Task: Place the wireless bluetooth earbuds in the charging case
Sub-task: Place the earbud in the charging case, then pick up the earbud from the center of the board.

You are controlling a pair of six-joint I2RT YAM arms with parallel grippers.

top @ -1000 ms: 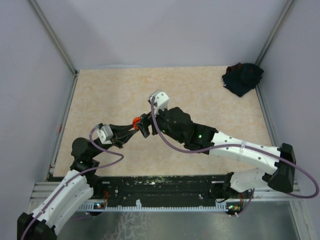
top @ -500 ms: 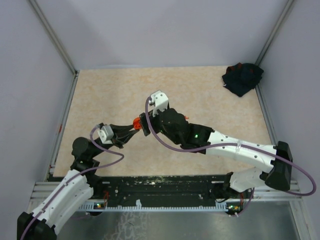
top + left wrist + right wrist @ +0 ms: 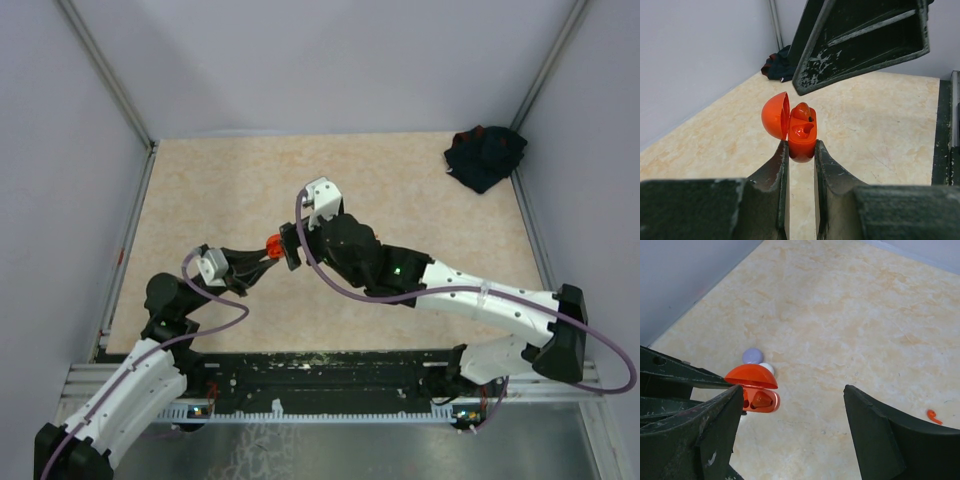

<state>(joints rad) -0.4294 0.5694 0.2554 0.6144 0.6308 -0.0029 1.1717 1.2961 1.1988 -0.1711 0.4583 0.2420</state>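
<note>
My right gripper will move away from the case (image 3: 272, 243), to the right in the top view, and down onto the loose red earbud (image 3: 377, 237), since one pocket of the case looks hollow.
My left gripper (image 3: 262, 252) (image 3: 801, 148) is shut on the base of an orange charging case (image 3: 272, 243) (image 3: 802, 137) and holds it above the table with its lid (image 3: 751, 376) swung open. One red earbud (image 3: 801, 111) (image 3: 761, 399) sits in a pocket of the case. The pocket beside it looks hollow. My right gripper (image 3: 290, 247) (image 3: 794, 388) hangs open right next to the case, nothing between its fingers; its left finger (image 3: 715, 425) is close to the case. Another red earbud (image 3: 933, 415) lies loose on the table.
A lavender disc (image 3: 753, 356) and a white disc (image 3: 768, 368) lie on the table below the case. A dark crumpled cloth (image 3: 486, 155) (image 3: 777, 65) sits in the far right corner. Grey walls enclose the beige tabletop (image 3: 400, 190) on three sides.
The right gripper's jaws have spread wider beside the case, and its wrist has shifted slightly. The left gripper has kept its hold on the case without moving.
</note>
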